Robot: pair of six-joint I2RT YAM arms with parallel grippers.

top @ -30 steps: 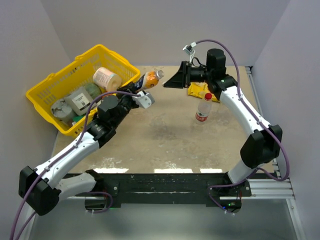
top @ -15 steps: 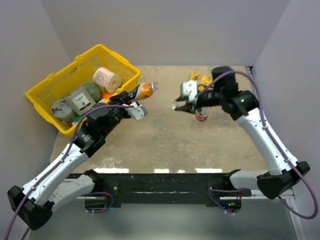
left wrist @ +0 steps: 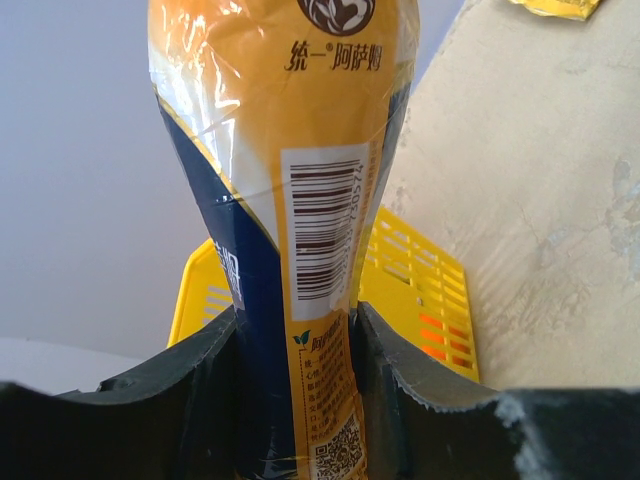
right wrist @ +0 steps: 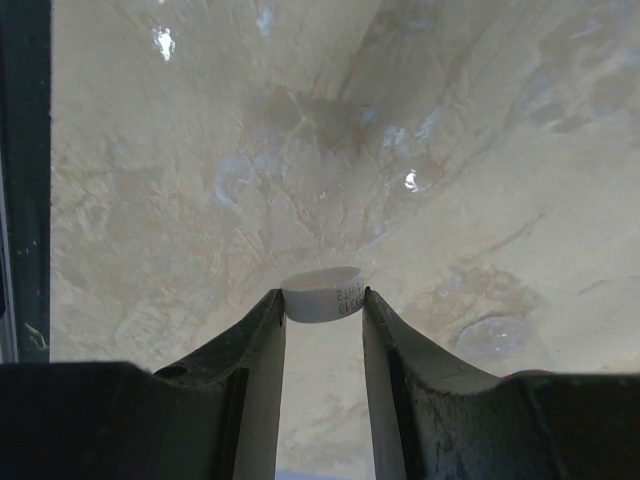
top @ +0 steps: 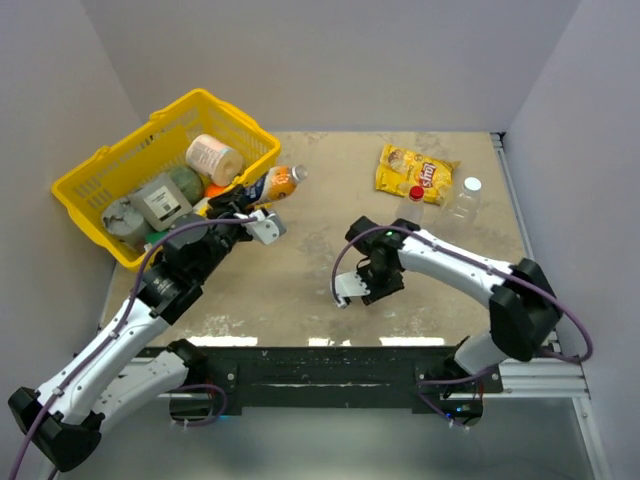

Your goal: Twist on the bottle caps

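Observation:
The front middle patch of the tabletop is clear of things, so the robot's right gripper should lower the pinched white cap onto the bare tabletop just beneath it and let it go there.
My left gripper is shut on a yellow-and-blue labelled bottle, held tilted beside the basket with its neck pointing right. In the left wrist view the bottle fills the gap between my fingers. My right gripper is low over the front middle of the table, shut on a white cap pinched between its fingertips. A small bottle with a red cap stands at the back right. A clear bottle with a white cap is beside it.
A yellow basket with a paper roll, cans and other items sits at the back left. A yellow snack bag lies at the back right behind the two bottles. Grey walls close in the table on three sides.
My right arm has swung from the back near the red-capped bottle down to the front middle of the table. My left arm has drawn the bottle slightly to the front and left.

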